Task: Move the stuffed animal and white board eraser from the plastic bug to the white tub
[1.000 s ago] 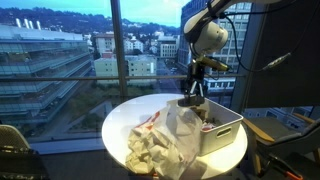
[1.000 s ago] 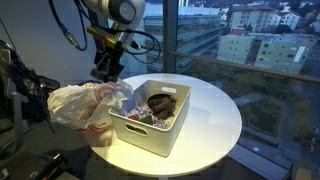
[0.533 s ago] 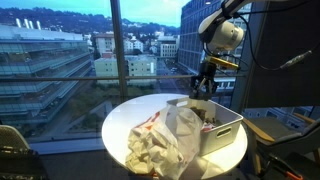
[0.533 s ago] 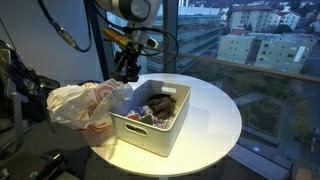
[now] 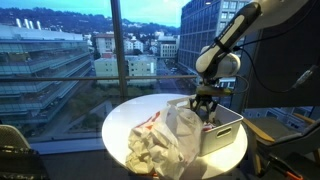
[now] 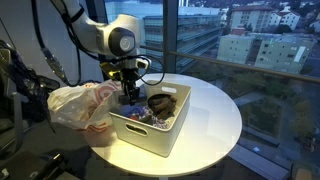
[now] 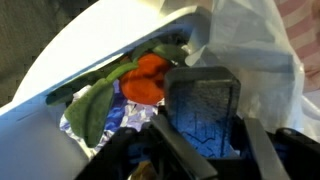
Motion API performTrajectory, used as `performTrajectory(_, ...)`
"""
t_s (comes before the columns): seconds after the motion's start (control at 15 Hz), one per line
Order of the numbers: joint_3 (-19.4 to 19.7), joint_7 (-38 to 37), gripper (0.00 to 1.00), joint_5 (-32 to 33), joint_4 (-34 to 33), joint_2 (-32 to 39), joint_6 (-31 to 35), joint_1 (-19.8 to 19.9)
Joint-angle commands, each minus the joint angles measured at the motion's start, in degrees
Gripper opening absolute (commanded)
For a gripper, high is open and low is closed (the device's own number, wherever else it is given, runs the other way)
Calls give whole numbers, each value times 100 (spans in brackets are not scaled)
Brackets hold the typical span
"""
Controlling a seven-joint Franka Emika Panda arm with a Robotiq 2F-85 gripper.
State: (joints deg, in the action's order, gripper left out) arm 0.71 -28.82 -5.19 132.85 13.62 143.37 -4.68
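The gripper needs to open next, about where it is, and then lift away, because the eraser [image 7: 200,92] already hangs over the white tub, close to the plastic bag.
My gripper [image 5: 206,108] is lowered into the near end of the white tub [image 5: 226,129], next to the plastic bag [image 5: 165,140]. It also shows in an exterior view [image 6: 130,99]. In the wrist view the gripper [image 7: 200,120] is shut on the whiteboard eraser [image 7: 200,92], whose dark felt face fills the gap between the jaws. A brown stuffed animal [image 6: 161,102] lies in the tub [image 6: 150,137]. Under the eraser lie a green and orange soft thing [image 7: 140,78] and some crinkled wrappers.
The crumpled bag [image 6: 85,105] with red print lies against the tub on the round white table [image 6: 215,120]. Window glass stands close behind the table. A dark chair and cables are beside the table's edge.
My gripper has moved from above the bag across to the tub and come down into it, with the eraser in its jaws.
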Motion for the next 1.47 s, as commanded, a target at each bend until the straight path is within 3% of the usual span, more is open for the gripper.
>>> performTrajectory(0.0,563,-1376,31,1145,125,136,648,-341)
performTrajectory(0.2,903,-2247,31,1859,83,230,617,-448)
performTrajectory(0.27,877,-2288,81,1834,92,200,515,-394)
performTrajectory(0.53,709,-2097,100,1512,193,-27,346,-255)
performTrajectory(0.8,610,-1902,100,1290,327,-617,-149,-157)
performTrajectory(1.33,246,-1154,100,531,203,-1671,-2158,160)
performTrajectory(1.4,210,-1425,100,740,132,-1364,-1818,184)
